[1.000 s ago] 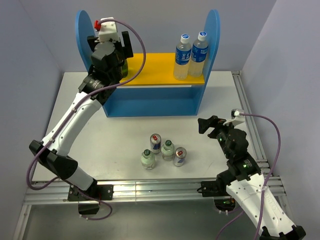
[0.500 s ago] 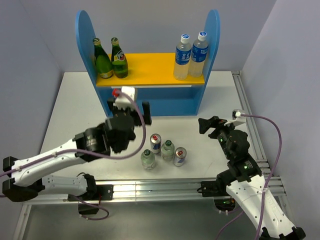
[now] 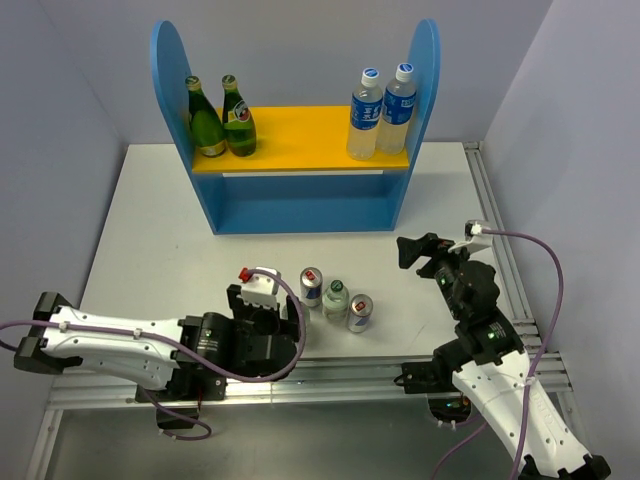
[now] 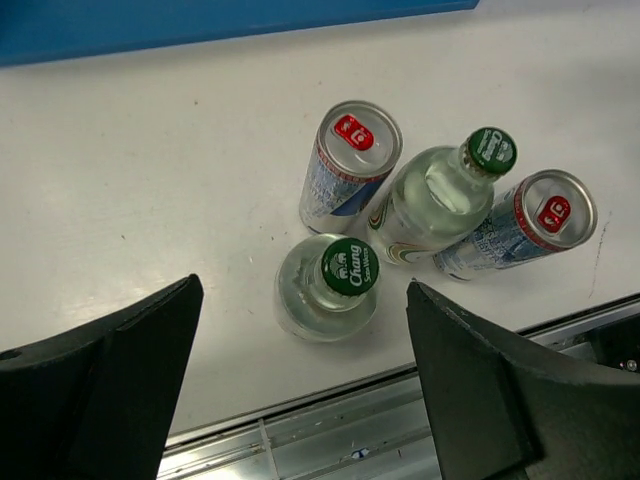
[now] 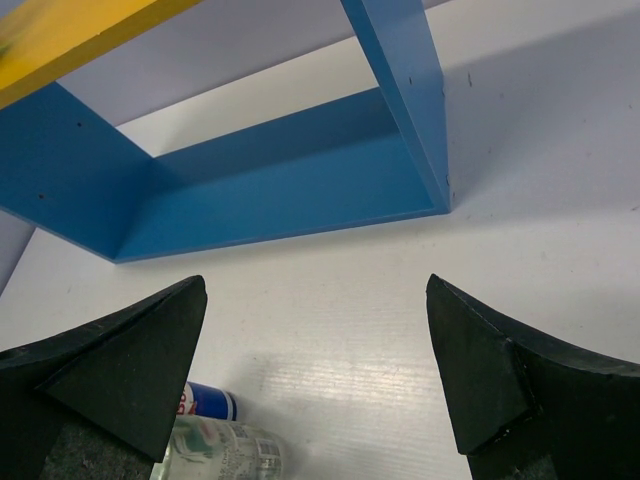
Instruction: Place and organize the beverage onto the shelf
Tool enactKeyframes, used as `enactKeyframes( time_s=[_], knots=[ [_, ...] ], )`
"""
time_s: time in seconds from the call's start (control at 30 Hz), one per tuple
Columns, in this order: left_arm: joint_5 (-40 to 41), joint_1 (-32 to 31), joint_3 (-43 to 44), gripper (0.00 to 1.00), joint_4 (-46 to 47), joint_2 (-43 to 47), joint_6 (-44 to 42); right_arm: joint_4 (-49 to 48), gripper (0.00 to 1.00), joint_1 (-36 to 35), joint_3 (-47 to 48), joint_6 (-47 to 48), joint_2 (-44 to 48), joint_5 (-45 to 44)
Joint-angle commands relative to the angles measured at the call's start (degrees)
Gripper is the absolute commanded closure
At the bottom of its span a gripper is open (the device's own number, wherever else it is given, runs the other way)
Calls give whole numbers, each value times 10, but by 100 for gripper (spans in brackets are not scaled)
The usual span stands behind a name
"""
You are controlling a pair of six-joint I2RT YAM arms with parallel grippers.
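Observation:
The left gripper needs to go down around the body of the second short clear bottle and close, because the bottle stands upright below, between the spread fingers.
The blue shelf with a yellow upper board stands at the back. Two dark green bottles stand on the board's left end. On the table in front are two cans and two short clear bottles. My left gripper is open above the second short clear bottle, which covers it in the top view; its green cap sits between the spread fingers. My right gripper is open and empty at the right, facing the shelf.
Two taller clear plastic bottles with blue caps stand on the board's right end. The metal rail of the table's front edge lies just below the left gripper. A can and clear bottle show low in the right wrist view.
My left arm has come down from the shelf's left end to the table's front, now over the front clear bottle. Both green bottles stand free on the board. The right arm has not moved.

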State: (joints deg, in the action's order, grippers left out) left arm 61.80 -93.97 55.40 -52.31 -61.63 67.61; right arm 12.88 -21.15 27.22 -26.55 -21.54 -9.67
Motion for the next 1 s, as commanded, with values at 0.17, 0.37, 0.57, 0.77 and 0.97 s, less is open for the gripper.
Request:
enactKeyframes(
  time_s=[0.17, 0.37, 0.57, 0.77, 0.97],
  knots=[
    [33, -31, -68, 11, 76, -19, 86, -13, 3, -3, -5, -1, 30, -6],
    [57, -31, -105, 12, 149, -43, 69, -10, 3, -3, -6, -2, 35, -2],
    [32, -31, -115, 9, 182, -89, 73, -8, 3, -3, -8, -2, 40, -1],
    [28, -32, -128, 7, 150, -137, 148, -5, 3, -4, -8, -3, 48, -4],
    [31, -32, -172, 6, 214, -171, 148, -2, 3, -3, -8, -4, 50, -6]
  ],
)
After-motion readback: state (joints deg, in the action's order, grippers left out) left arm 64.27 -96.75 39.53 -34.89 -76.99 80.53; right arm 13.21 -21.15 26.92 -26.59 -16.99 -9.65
